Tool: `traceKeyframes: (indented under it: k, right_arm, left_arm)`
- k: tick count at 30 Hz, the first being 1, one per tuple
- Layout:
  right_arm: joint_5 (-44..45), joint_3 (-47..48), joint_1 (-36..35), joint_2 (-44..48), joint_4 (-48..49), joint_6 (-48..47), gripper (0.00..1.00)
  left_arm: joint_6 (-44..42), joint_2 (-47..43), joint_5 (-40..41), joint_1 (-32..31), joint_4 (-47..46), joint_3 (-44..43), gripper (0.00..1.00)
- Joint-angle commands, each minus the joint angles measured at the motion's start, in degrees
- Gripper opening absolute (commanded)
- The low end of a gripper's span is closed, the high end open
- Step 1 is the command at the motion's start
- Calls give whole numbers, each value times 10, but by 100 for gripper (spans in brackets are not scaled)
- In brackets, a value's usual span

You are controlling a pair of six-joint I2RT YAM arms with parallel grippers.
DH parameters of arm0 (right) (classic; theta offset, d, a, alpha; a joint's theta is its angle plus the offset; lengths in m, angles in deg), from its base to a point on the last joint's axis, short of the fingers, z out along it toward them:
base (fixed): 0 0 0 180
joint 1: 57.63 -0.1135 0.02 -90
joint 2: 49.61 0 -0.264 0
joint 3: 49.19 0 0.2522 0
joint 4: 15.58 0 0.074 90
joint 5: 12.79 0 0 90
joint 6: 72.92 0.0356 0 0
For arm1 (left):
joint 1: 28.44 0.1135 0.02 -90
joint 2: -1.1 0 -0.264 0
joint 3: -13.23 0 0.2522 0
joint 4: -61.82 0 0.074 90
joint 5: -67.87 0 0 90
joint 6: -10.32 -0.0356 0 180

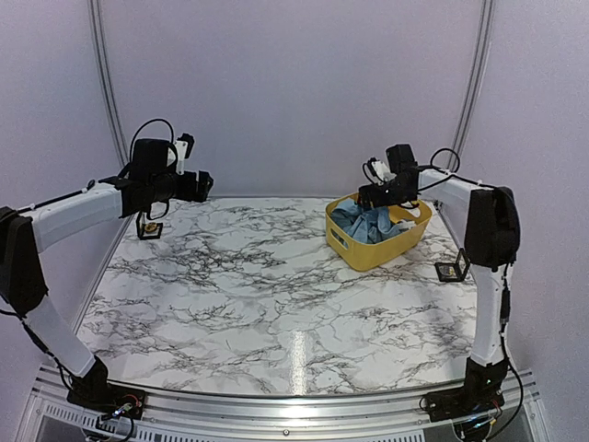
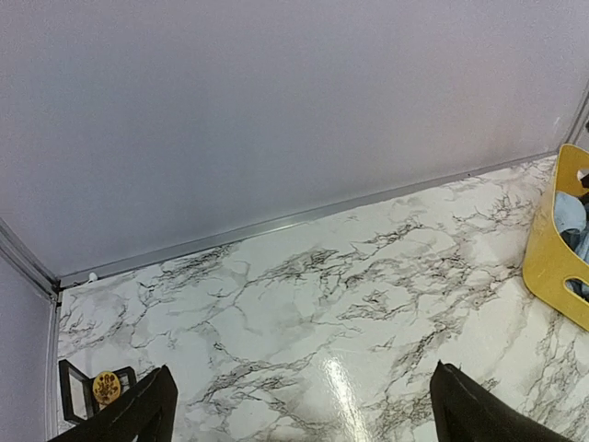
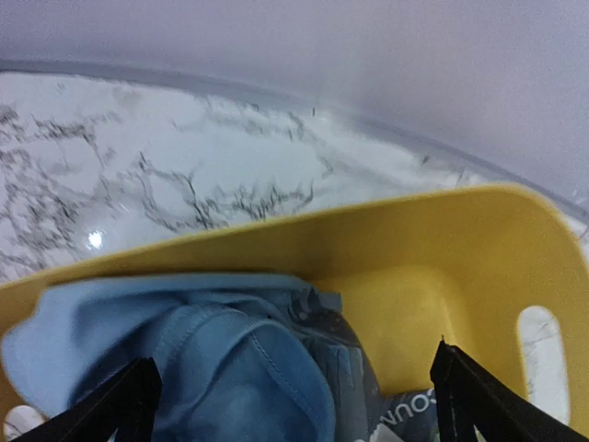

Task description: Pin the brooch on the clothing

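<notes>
My right gripper should next move down to the collar fabric bunched in the basket, lower its open fingers around its raised fold [image 1: 370,221] [image 3: 276,359], which shows between them, and close.
The light blue T-shirt [image 1: 365,223] lies crumpled inside a yellow basket [image 1: 386,251] at the back right. In the right wrist view the shirt [image 3: 212,368] lies in the left part of the basket [image 3: 414,258], with some dark print showing at the bottom. My right gripper [image 1: 370,195] hovers just above the shirt, open and empty; it also shows in the right wrist view [image 3: 294,419]. A round gold brooch [image 2: 106,387] sits in a small black stand [image 1: 148,226] at the back left. My left gripper [image 1: 206,185] is open and empty, raised above the table to the right of the stand; it also shows in the left wrist view [image 2: 304,428].
A second small black stand [image 1: 451,268] sits on the marble table [image 1: 258,295] right of the basket. The basket's side [image 2: 552,249] shows at the right edge of the left wrist view. White walls close in the back and sides.
</notes>
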State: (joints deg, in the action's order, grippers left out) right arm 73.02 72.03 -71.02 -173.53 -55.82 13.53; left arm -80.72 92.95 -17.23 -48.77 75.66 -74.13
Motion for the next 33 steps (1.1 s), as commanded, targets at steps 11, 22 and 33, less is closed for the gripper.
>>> traceKeyframes:
  k: [11, 22, 33]
  right_arm:
    - [14, 116, -18, -85, -164, -17, 0]
    - [-79, 155, -152, 186, 35, -111, 0]
    - [-194, -16, -355, 252, 196, -183, 0]
  left_arm:
    - [-16, -37, 16, -18, 19, -3, 99]
    - [-17, -75, 39, -18, 19, 1, 99]
    - [-37, -142, 152, -16, 23, 13, 99]
